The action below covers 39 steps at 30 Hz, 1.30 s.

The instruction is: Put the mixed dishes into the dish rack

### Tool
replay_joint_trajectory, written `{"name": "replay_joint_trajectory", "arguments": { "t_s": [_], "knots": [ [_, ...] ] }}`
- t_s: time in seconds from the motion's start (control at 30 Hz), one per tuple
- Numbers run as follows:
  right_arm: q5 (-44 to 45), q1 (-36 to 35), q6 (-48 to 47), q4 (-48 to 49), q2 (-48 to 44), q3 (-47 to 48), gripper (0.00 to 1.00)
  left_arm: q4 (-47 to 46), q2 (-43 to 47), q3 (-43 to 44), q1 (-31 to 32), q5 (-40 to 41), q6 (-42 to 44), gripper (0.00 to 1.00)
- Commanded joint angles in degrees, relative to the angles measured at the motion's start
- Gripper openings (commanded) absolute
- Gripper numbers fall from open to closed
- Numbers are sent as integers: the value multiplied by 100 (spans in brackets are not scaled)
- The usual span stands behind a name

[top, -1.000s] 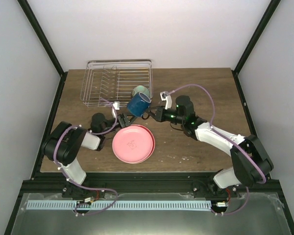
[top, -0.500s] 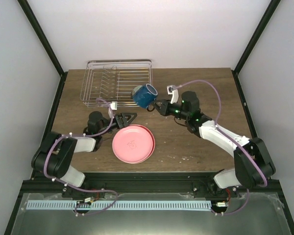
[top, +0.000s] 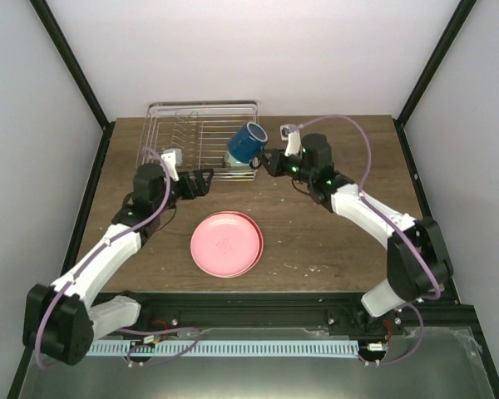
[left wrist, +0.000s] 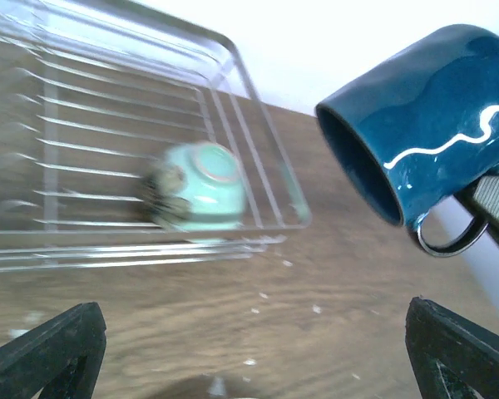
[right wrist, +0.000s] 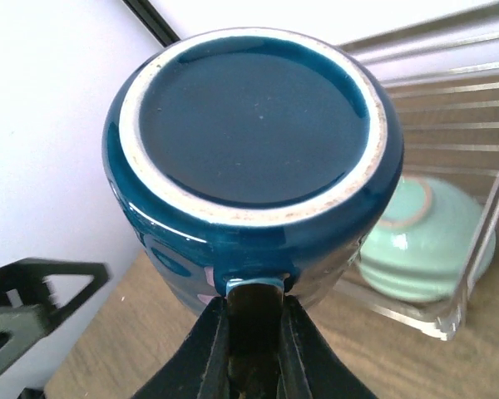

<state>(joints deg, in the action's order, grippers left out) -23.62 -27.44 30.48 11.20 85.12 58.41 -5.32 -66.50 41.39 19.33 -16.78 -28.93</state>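
Observation:
The mint-green bowl [left wrist: 200,187] is in the near corner. My right gripper must take the cup outward past it, then lower the cup opening-first onto the empty far wires.
My right gripper [top: 266,162] is shut on the handle of the dark blue cup [top: 248,142] and holds it tipped in the air over the near right corner of the silver wire dish rack [top: 166,125]. The cup's base faces the right wrist camera [right wrist: 254,125]. The left wrist view shows its mouth [left wrist: 424,133]. A pale mint-green bowl [left wrist: 200,187] lies upside down in the rack's right end, also in the right wrist view [right wrist: 420,241]. The pink plate [top: 225,243] lies on the table with a second plate under it. My left gripper [top: 201,180] is open and empty, near the rack's front edge.
The wooden table [top: 333,241] is bordered by black frame posts and white walls. The rack stands at the back left. Small white crumbs lie on the wood [left wrist: 316,309] in front of the rack.
My right gripper lifted the blue cup up and back to the rack's corner. My left gripper drew back to the left, away from the pink plate, and rose toward the rack's front.

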Motion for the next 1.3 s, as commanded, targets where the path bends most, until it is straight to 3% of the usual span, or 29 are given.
{"name": "replay_joint_trajectory", "arguments": {
  "t_s": [0.0, 0.17, 0.47, 0.97, 1.27],
  "knots": [
    [181, 20, -513, 15, 650, 1258, 1, 2014, 605, 442, 1, 1879, 893, 100],
    [514, 11, -940, -669, 1720, 2676, 1, 2613, 942, 617, -26, 2553, 1144, 100],
    [966, -7, -1655, -1782, 3897, 5639, 1, 2765, 1157, 445, -131, 2603, 1120, 100],
    [1328, -7, -2662, -1120, 5215, 6569, 1, 2937, 1401, 334, -157, 2662, 1014, 100],
    [1774, -7, -3179, -1440, 5757, 7055, 4, 2835, 1157, 287, -160, 2602, 1016, 100]
  ]
}}
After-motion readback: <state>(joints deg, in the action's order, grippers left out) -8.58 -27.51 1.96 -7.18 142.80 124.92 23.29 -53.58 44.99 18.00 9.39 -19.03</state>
